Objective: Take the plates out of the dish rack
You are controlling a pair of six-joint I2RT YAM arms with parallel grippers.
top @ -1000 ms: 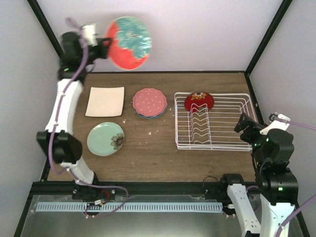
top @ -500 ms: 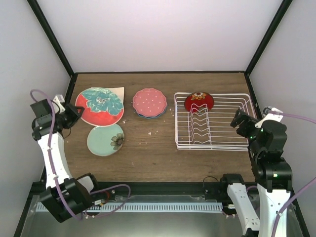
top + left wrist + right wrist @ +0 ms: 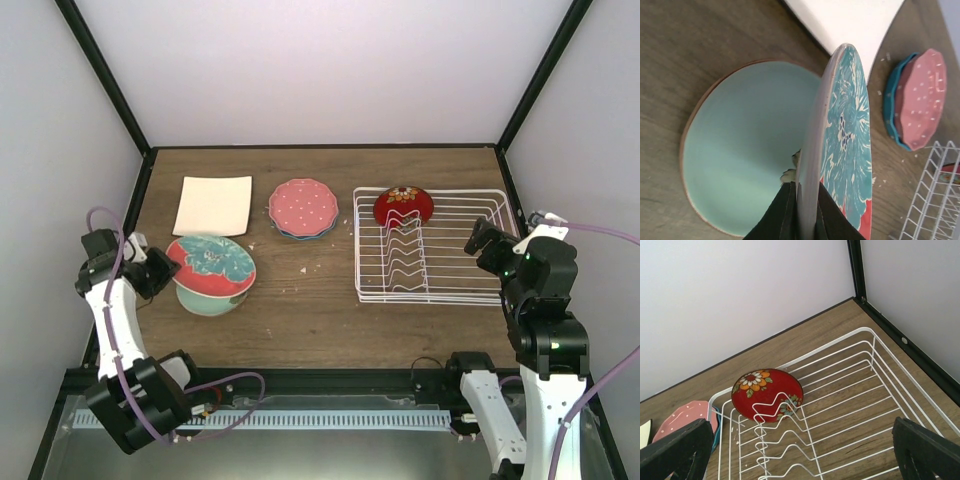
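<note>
Next, my left gripper moves the red-and-teal plate back and down onto the mint green plate [image 3: 210, 299] [image 3: 754, 148], because the mint green plate's near edge still sticks out uncovered.
My left gripper [image 3: 160, 272] is shut on the rim of the large red-and-teal plate [image 3: 211, 264], holding it just above the mint green plate [image 3: 200, 300]; in the left wrist view the red-and-teal plate [image 3: 847, 150] is edge-on between my fingers over the mint green plate [image 3: 745, 155]. The beige square plate [image 3: 214, 205] and the pink polka-dot plate [image 3: 304, 205], stacked on the blue one [image 3: 890, 112], lie on the table. The small dark red floral plate [image 3: 404, 206] stands in the white dish rack [image 3: 470, 250]. My right gripper [image 3: 478, 240] is open and empty by the rack's right side.
The wooden table is enclosed by black frame posts and pale walls. The rack's wavy dividers [image 3: 790, 440] stand in front of the red plate [image 3: 767, 394]. Crumbs lie on the wood between the plates and the rack.
My left arm has swung the red-and-teal plate down from high at the back, past the beige plate, to just over the mint green plate. The right gripper shifted slightly.
</note>
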